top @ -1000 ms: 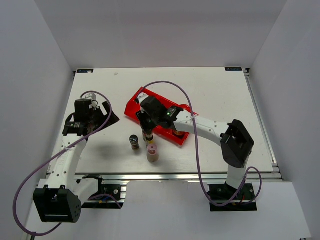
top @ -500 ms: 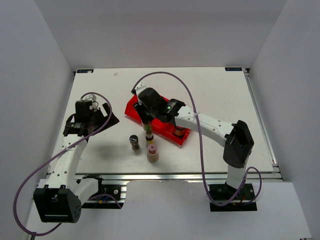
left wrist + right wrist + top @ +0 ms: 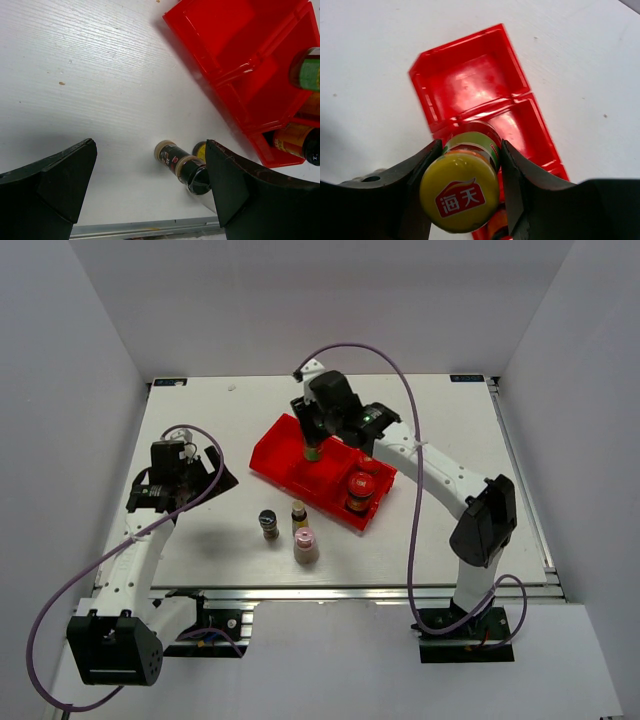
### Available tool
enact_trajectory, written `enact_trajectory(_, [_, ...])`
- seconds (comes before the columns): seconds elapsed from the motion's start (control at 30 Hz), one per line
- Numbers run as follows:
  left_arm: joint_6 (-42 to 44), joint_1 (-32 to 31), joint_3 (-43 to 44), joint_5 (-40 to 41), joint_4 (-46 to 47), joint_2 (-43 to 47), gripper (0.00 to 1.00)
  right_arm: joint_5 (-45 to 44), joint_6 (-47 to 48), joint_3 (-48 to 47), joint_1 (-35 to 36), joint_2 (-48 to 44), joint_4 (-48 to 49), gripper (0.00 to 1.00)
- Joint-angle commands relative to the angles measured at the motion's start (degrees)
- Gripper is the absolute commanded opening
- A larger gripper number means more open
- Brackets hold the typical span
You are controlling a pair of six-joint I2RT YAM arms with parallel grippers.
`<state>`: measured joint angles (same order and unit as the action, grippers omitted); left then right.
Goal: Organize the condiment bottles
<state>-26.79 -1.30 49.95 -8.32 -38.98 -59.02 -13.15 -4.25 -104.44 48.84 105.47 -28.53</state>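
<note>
The bottom of the tray's middle section is clear, so I will next move my right gripper slightly toward the red-lidded jars point(image 3: 360, 485), then lower the yellow-capped bottle into the far side of that section.
My right gripper point(image 3: 312, 443) is shut on a slim yellow-capped bottle point(image 3: 462, 190) and holds it upright over the middle compartment of the red tray point(image 3: 283, 445). Two red-lidded jars point(image 3: 360, 485) sit in the tray's right end compartment. On the table in front of the tray stand the black-capped shaker point(image 3: 268, 524), the other yellow-capped bottle point(image 3: 298, 511) and the pink-capped bottle point(image 3: 305, 546). My left gripper point(image 3: 207, 473) is open and empty, left of them. In the left wrist view the shaker point(image 3: 176, 161) shows between my open fingers point(image 3: 65, 175).
The tray's left end compartment point(image 3: 467, 82) holds nothing. The table's metal front rail point(image 3: 350, 592) runs just in front of the pink-capped bottle. White walls close in the left, right and back sides.
My right gripper has risen from beside the bottles at the front and moved back over the tray, carrying the yellow-capped bottle. The left arm has not moved.
</note>
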Motion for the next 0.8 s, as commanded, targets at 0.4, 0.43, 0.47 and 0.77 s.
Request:
enact_trajectory(0.4, [0.59,-0.02,-0.65,-0.3,0.4,-1.35,1.0,10.51,-0.49,0.12,-10.52,1.66,7.0,0.27])
enact_trajectory(0.43, [0.59,-0.02,-0.65,-0.3,0.4,-1.36,1.0,11.38,-0.49,0.12,-10.52,2.02,7.0,0.27])
enact_trajectory(0.47, [0.68,-0.02,-0.56,-0.3,0.31,-1.44,1.0,11.56,-0.41,0.03,-10.52,2.19,6.91,0.27])
enact_trajectory(0.77, [0.68,-0.02,-0.82,-0.3,0.48,-1.36,1.0,6.82,-1.02,1.35,-11.48,4.56,8.06,0.28])
